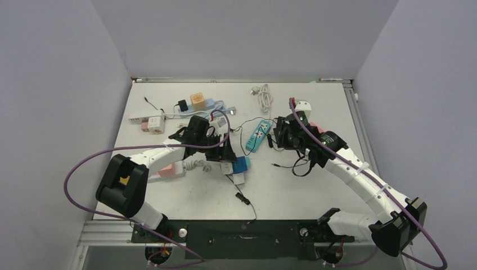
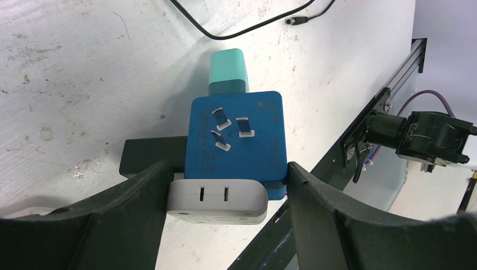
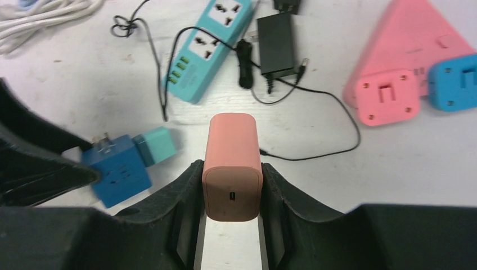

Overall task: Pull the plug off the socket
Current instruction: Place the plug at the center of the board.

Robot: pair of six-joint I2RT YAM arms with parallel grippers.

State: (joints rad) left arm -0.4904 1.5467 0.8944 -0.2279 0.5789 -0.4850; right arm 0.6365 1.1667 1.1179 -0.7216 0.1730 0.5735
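My right gripper carries the plug outward and down to the bare tabletop between the adapter and the pink socket next, and releases the plug there.
My left gripper [image 2: 228, 180] is shut on a blue socket cube [image 2: 253, 135] held above the table. One finger presses a white plug [image 2: 216, 197] set in the cube's near side, and the other presses the cube's right side. A teal plug [image 2: 228, 70] sits in its far side. In the top view the left gripper [image 1: 222, 152] is beside the cube [image 1: 242, 165]. My right gripper [image 3: 232, 174] is shut on a salmon-pink charger plug [image 3: 232, 152], held clear of the blue cube [image 3: 121, 171], which is to its left. The right gripper [image 1: 281, 135] is at table centre.
A teal power strip [image 3: 208, 39] and a black adapter [image 3: 277, 42] with loose black cables lie ahead. A pink triangular socket [image 3: 410, 50] with a blue plug [image 3: 455, 81] is at the right. A white cable coil [image 1: 264, 95] and small sockets [image 1: 197, 100] lie at the back.
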